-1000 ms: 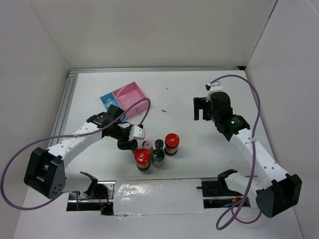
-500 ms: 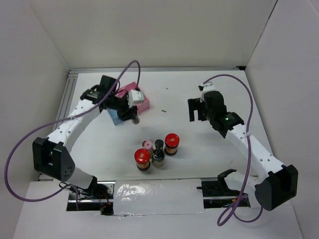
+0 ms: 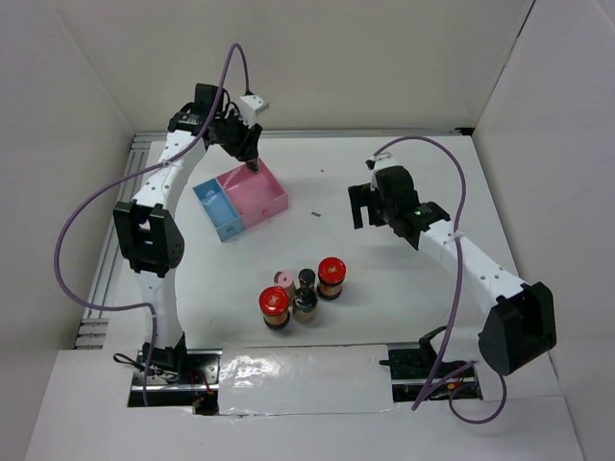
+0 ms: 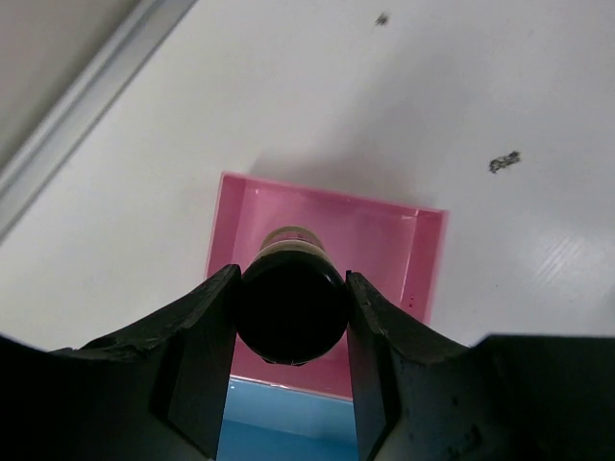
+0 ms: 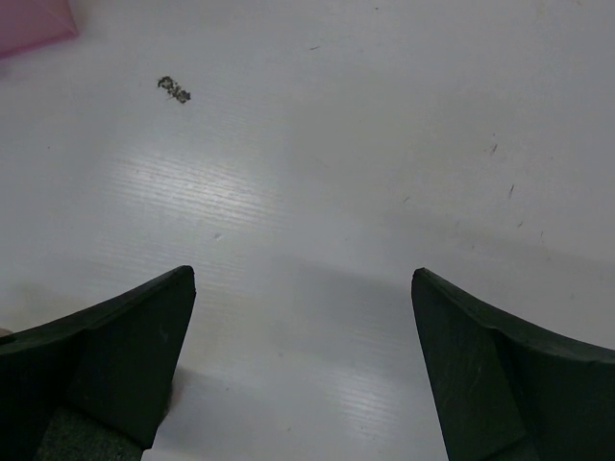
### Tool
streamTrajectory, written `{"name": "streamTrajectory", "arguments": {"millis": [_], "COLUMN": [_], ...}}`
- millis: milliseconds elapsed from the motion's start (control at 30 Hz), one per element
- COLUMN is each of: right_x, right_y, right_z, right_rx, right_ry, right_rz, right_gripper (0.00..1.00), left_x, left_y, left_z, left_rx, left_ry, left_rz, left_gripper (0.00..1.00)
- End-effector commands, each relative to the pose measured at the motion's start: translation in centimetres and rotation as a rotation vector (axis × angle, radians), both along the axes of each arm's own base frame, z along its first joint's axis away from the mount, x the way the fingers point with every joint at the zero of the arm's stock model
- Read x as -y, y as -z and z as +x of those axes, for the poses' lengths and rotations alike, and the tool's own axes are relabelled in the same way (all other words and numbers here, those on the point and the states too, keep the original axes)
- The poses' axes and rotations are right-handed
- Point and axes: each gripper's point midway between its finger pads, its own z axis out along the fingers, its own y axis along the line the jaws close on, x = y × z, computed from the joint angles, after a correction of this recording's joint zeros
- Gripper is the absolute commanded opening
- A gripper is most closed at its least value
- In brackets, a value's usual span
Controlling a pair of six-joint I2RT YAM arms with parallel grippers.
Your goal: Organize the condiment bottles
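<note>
My left gripper lowers the slim dark bottle into the pink section's far corner next, away from the blue section, since the tray's pink section is empty.
My left gripper is shut on a slim dark bottle with a black cap and holds it above the pink compartment of the pink-and-blue tray. The other bottles stand in a cluster at the near middle: two red-lidded jars, a pink-capped one and two black-capped ones. My right gripper is open and empty, above bare table right of the tray; its wrist view shows the table and a pink corner of the tray.
A small dark speck lies on the table between the tray and my right gripper, and shows in the right wrist view. A metal rail runs along the table's left edge. White walls close in the left, back and right.
My left arm has swung from the bottle cluster to the back, carrying the black-capped bottle over the tray's pink compartment. My right gripper has drifted a little left and back.
</note>
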Motion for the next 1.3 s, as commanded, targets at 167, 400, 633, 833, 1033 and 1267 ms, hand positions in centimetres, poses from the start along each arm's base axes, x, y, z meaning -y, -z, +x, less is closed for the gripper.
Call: {"name": "streamTrajectory", "arguments": {"millis": [167, 400, 633, 833, 1033, 1267], "right_x": [-1.9, -2.8, -3.2, -3.4, -4.0, -4.4], "right_y": [-1.5, -0.6, -0.7, -0.9, -0.8, -1.1], "right_z": [1.6, 1.7, 1.8, 1.5, 1.1, 0.6], "right_rx": [0.036, 0.009, 0.009, 0.004, -0.004, 0.001], "right_ry": [-0.016, -0.033, -0.035, -0.041, -0.057, -0.064], "right_rz": [0.019, 0.009, -0.008, -0.008, -0.004, -0.012], "right_gripper": [1.00, 1.00, 1.00, 1.00, 1.00, 1.00], "left_x": [-0.7, -0.6, -0.5, -0.8, -0.6, -0.7], "left_y": [3.2, 6.8, 8.8, 9.8, 10.4, 9.4], "left_z": [2.7, 4.5, 5.9, 6.7, 6.3, 6.0], "left_rx": [-0.043, -0.049, -0.012, -0.006, -0.017, -0.009], "left_ry": [-0.091, -0.106, -0.118, -0.139, -0.131, -0.135], "left_rz": [-0.023, -0.031, -0.032, -0.019, -0.029, -0.035], "left_gripper": [0.00, 0.00, 0.00, 0.00, 0.23, 0.79]}}
